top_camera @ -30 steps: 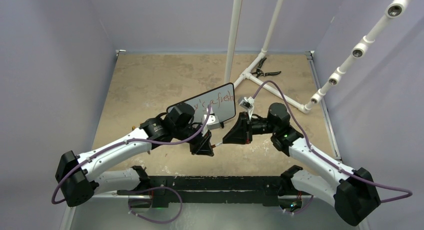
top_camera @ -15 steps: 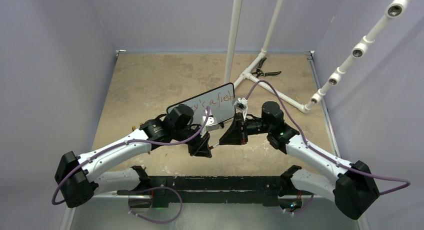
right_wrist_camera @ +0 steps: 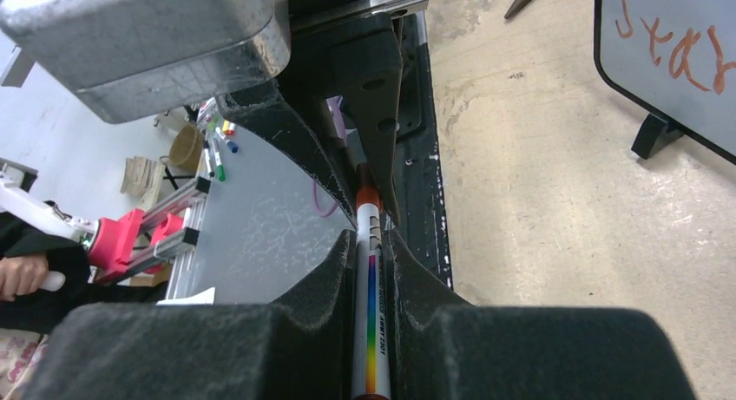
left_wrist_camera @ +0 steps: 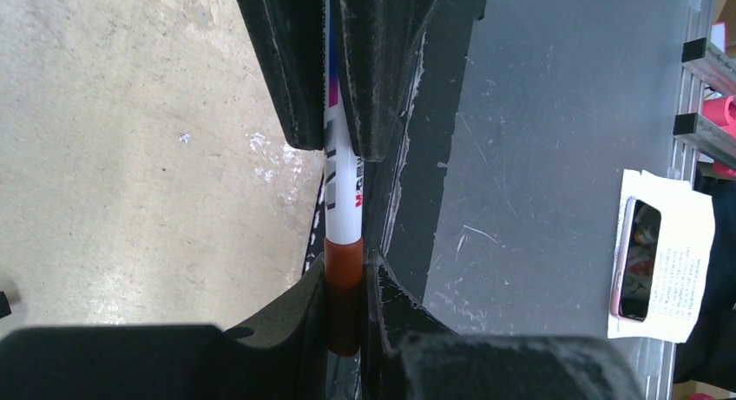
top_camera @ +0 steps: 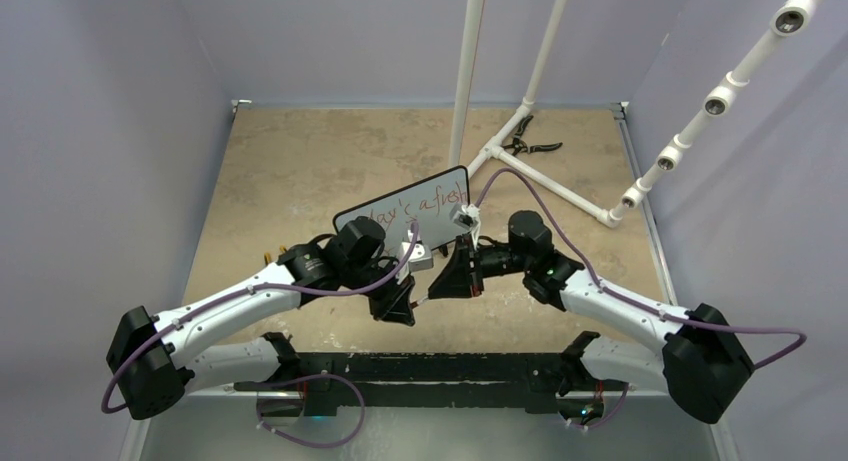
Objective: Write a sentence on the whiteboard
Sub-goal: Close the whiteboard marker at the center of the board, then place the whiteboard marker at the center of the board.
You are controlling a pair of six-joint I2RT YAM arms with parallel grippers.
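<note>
The right gripper lowers the marker toward the table in front of the whiteboard [top_camera: 415, 207] next and opens there, since the cap sits flush.
The whiteboard [top_camera: 415, 207] stands on its feet mid-table, with the sentence [top_camera: 418, 207] in red on it. Its lower corner, with the red word "star" [right_wrist_camera: 673, 49], shows in the right wrist view [right_wrist_camera: 694, 105]. Both grippers meet in front of the board on one marker [top_camera: 422, 295]. My left gripper [top_camera: 400, 303] is shut on the marker's red-brown cap [left_wrist_camera: 344, 296]. My right gripper [top_camera: 447, 279] is shut on the white barrel with its rainbow stripe [right_wrist_camera: 371, 313]. The cap sits flush against the barrel [left_wrist_camera: 341, 187].
A white pipe frame [top_camera: 545, 179] lies at the back right with black pliers [top_camera: 527, 141] beside it; a white pole [top_camera: 466, 71] rises behind the board. A black strip [top_camera: 430, 366] runs along the table's near edge. Coloured pens [right_wrist_camera: 217, 153] lie off the table.
Both grippers have moved a little left and nearer the table's front edge, still joined on the marker. The right arm has stretched further left. The board has not moved.
</note>
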